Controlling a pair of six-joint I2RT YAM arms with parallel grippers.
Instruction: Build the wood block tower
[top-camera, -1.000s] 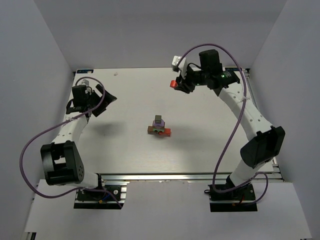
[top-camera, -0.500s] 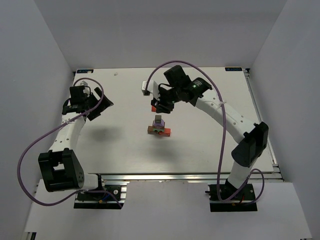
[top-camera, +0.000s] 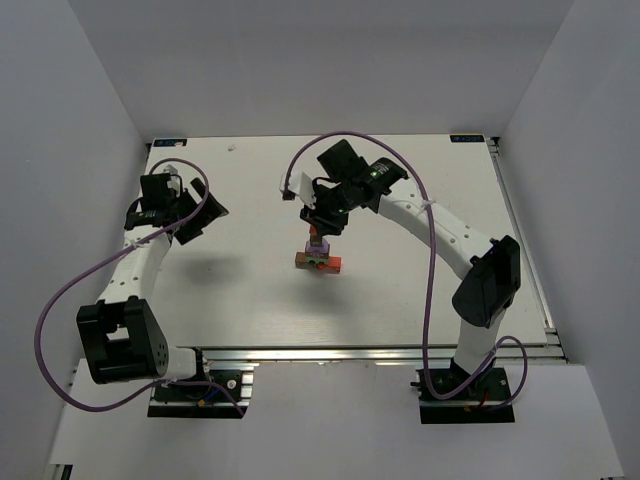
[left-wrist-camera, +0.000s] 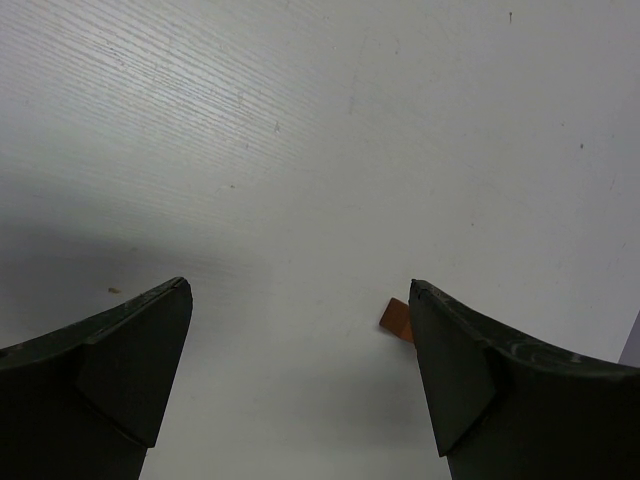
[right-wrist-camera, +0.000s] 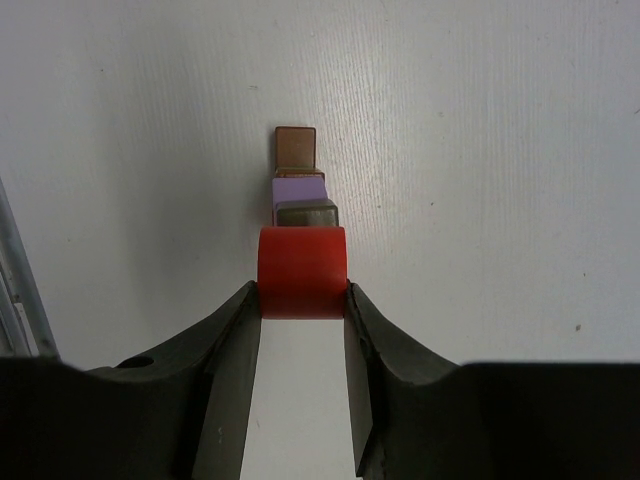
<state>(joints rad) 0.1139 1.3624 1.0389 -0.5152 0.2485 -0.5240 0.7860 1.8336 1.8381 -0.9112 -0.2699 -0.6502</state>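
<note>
My right gripper lowers the held red block next until it rests on the tower's dark grey top (top-camera: 316, 241) (right-wrist-camera: 307, 214), then releases it. That top shows bare just beyond the red block.
The tower (top-camera: 318, 256) stands mid-table, with a brown bar (top-camera: 304, 261) and a red bar (top-camera: 334, 264) lowest and green and lilac pieces above. My right gripper (top-camera: 322, 222) hangs just over it, shut on a red round-topped block (right-wrist-camera: 302, 272) pinched between both fingers. In the right wrist view, just beyond the held block, lie the tower's dark grey top (right-wrist-camera: 307, 213), its lilac block (right-wrist-camera: 299, 188) and a brown end (right-wrist-camera: 296, 148). My left gripper (top-camera: 200, 212) stays far left, open and empty (left-wrist-camera: 300, 290). An orange-brown block corner (left-wrist-camera: 396, 318) peeks past its right finger.
An aluminium rail (top-camera: 330, 352) runs along the table's near edge by the arm bases. Grey walls close in the left, right and back sides. Purple cables loop over both arms.
My right arm has swung from the back right to above the tower, carrying the red block. The left arm has hardly moved.
</note>
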